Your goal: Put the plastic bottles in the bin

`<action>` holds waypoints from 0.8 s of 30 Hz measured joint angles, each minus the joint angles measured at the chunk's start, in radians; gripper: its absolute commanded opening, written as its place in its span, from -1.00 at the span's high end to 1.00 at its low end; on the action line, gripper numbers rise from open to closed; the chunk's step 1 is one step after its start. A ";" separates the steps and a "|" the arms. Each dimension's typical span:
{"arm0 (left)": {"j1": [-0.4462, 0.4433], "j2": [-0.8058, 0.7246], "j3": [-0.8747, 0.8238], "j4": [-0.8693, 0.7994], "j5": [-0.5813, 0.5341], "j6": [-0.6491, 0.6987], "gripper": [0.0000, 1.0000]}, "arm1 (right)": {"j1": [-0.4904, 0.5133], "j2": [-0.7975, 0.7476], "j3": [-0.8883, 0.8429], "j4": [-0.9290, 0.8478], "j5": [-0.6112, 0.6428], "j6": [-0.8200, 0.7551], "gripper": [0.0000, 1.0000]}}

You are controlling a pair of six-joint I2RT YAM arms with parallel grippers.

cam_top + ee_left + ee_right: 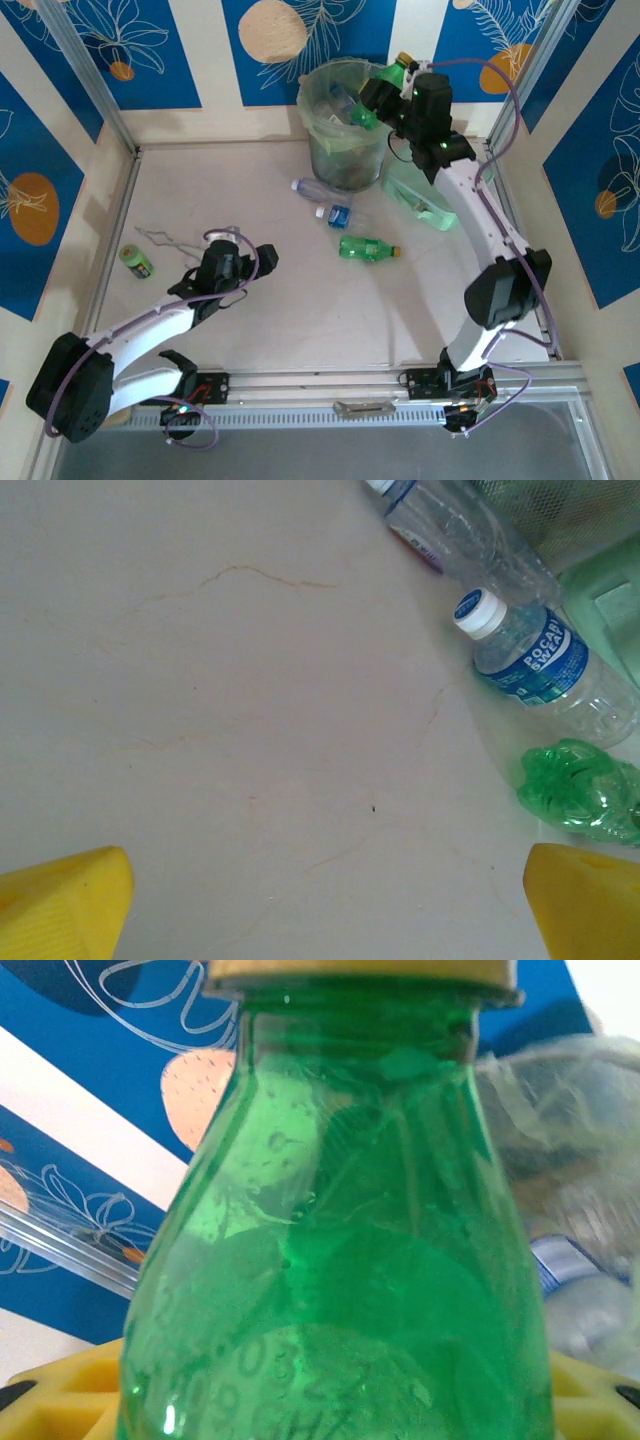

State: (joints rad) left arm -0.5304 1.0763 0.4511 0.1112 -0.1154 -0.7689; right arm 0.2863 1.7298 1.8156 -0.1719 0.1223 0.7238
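Note:
The bottle's cap still hangs over the bin's rim, so next I should move my right gripper across over the bin's opening [341, 102] [585, 1195] beside it and let go of the bottle.
My right gripper [383, 95] is shut on a green plastic bottle [395, 72] with a yellow cap, held tilted over the right rim of the bin [318, 140]. The same green bottle [340, 1260] stands close up in the right wrist view, between my yellow fingers [60, 1400]. The bin's bag [570, 1100] lies behind it with bottles inside. On the table lie a clear bottle [318, 190], a blue-labelled clear bottle [338, 213] and a green bottle [368, 248]. My left gripper [255, 258] is open and empty, low over bare table to their left.
A flat mint-green lid [420, 200] lies right of the bin, under my right arm. A small green drink can [137, 260] and a bent wire [165, 238] lie at the left. The left wrist view has the blue-labelled bottle [540, 665] and green bottle [585, 790] at right.

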 measured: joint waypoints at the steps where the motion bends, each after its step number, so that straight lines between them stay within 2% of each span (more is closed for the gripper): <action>1: 0.001 -0.018 -0.002 -0.011 -0.002 0.003 -0.99 | -0.003 0.035 0.043 -0.001 -0.008 0.000 0.05; 8: 0.011 -0.128 -0.012 -0.084 -0.034 0.019 -0.99 | -0.018 0.267 0.293 -0.035 -0.041 0.005 0.05; 14: 0.018 -0.187 -0.012 -0.127 -0.055 0.019 -0.99 | -0.020 0.494 0.608 -0.191 -0.067 0.012 -0.01; 17: 0.018 -0.200 -0.013 -0.138 -0.062 0.019 -0.99 | -0.020 0.561 0.710 -0.266 -0.074 0.012 -0.08; 21: 0.018 -0.209 -0.013 -0.151 -0.062 0.019 -0.99 | -0.024 0.576 0.729 -0.326 -0.075 0.017 -0.43; 24: 0.018 -0.218 -0.017 -0.156 -0.062 0.018 -0.99 | -0.028 0.576 0.730 -0.348 -0.074 0.026 -0.54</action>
State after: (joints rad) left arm -0.5121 0.8585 0.4339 -0.0448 -0.1776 -0.7506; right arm 0.2584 2.3062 2.5458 -0.5194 0.0479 0.7494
